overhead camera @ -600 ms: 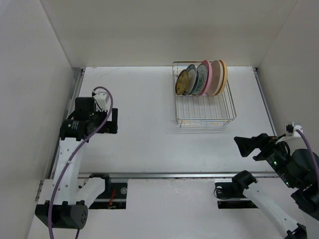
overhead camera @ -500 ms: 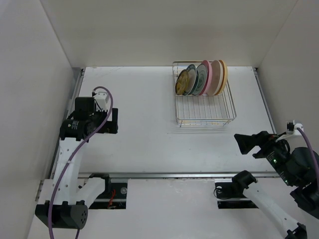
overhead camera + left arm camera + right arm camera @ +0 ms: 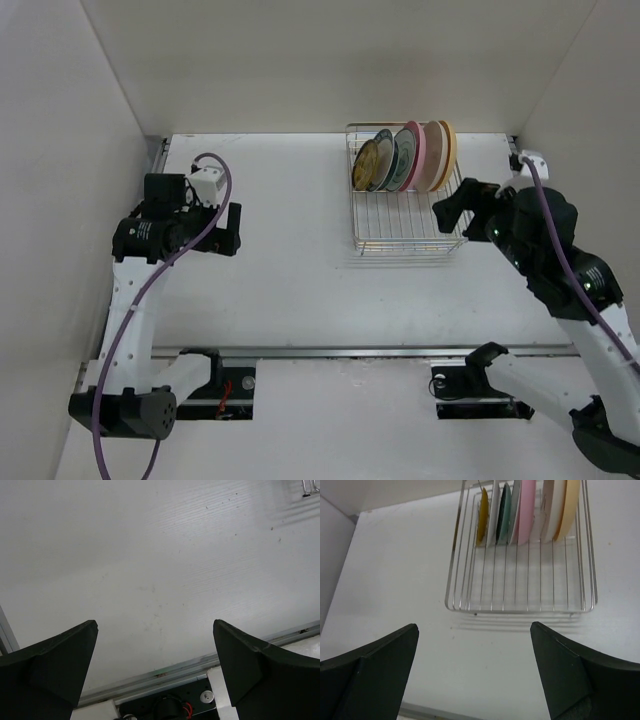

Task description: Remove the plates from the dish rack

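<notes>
I will move my right gripper outward, to the left in the top view, and down onto the small yellow plate's near rim [image 3: 364, 183] [image 3: 482, 524], because that plate is at the end of the row of plates.
The silver wire dish rack [image 3: 410, 244] stands at the back right of the table. Several plates stand upright in its far end: small yellow patterned [image 3: 366, 166], teal [image 3: 384, 158], pale pink [image 3: 413, 152], orange-yellow [image 3: 448, 152]. In the right wrist view the rack [image 3: 520, 611] lies ahead with yellow [image 3: 481, 519], teal [image 3: 505, 511], pink [image 3: 526, 507] and orange-yellow [image 3: 569, 504] plates. My right gripper [image 3: 452, 207] [image 3: 475, 675] is open and empty, above the rack's near right corner. My left gripper [image 3: 229, 231] [image 3: 155, 672] is open and empty at the far left.
White walls enclose the table on three sides. A metal rail [image 3: 380, 351] runs along the near edge and shows in the left wrist view [image 3: 190, 667]. White tabletop [image 3: 290, 250] lies between the left gripper and the rack.
My right arm has swung from the near right edge up and leftward to the rack's right side. My left arm has shifted slightly toward the back.
</notes>
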